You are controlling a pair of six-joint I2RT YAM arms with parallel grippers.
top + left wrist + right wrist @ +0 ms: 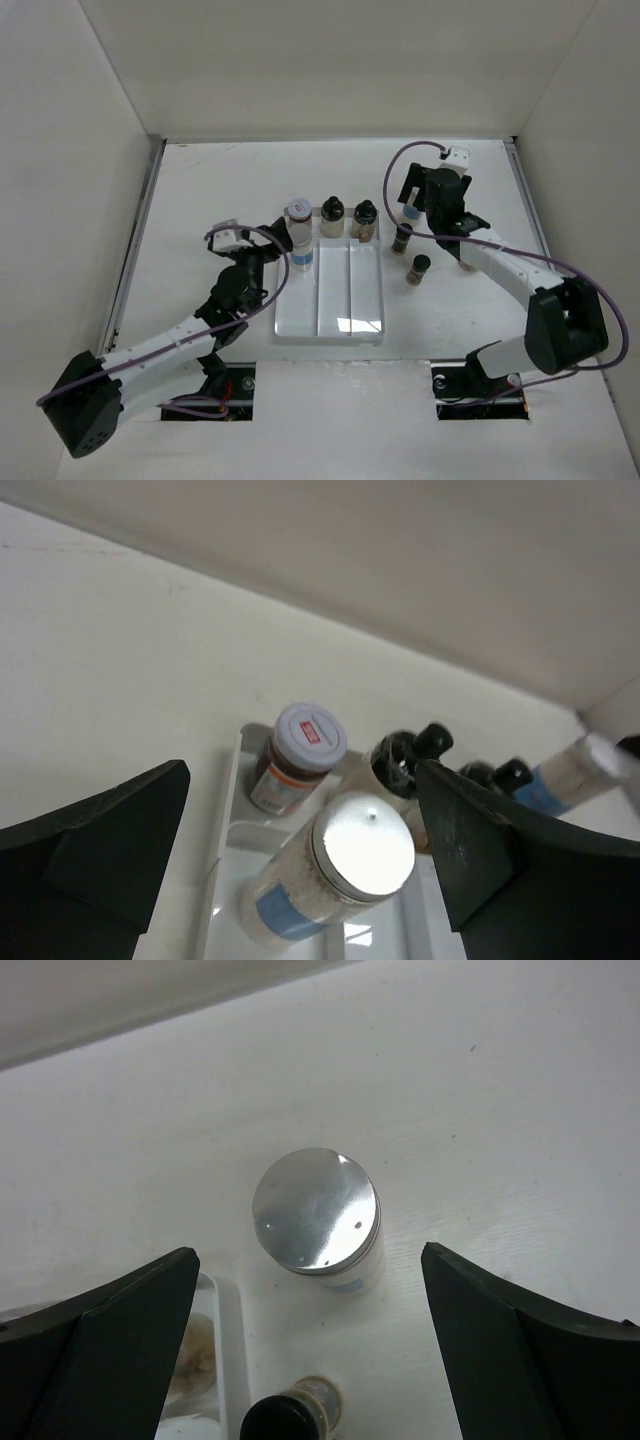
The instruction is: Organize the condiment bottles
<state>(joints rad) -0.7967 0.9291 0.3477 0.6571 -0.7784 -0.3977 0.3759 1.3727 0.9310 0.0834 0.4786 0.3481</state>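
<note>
My right gripper moves down around the silver-capped bottle on the tabletop next and closes, because the bottle's cap already lies between the spread fingers.
A white divided tray (345, 318) lies mid-table. A pale-capped jar (298, 210) and two black-capped bottles (332, 218) (365, 221) stand at its far end. A silver-capped bottle with a blue label (301, 251) stands in the tray's left compartment. My left gripper (274, 238) is open beside it; in the left wrist view the bottle (345, 865) sits between the wide-apart fingers of my left gripper (302, 790), untouched. My right gripper (417, 203) is open above another silver-capped bottle (320, 1218) that stands on the table. It sits between the spread fingers of my right gripper (308, 1252).
Two small black-capped bottles (402, 238) (419, 268) stand on the table right of the tray; one shows in the right wrist view (290, 1422). The tray's edge (228, 1360) is just left of it. White walls enclose the table on three sides.
</note>
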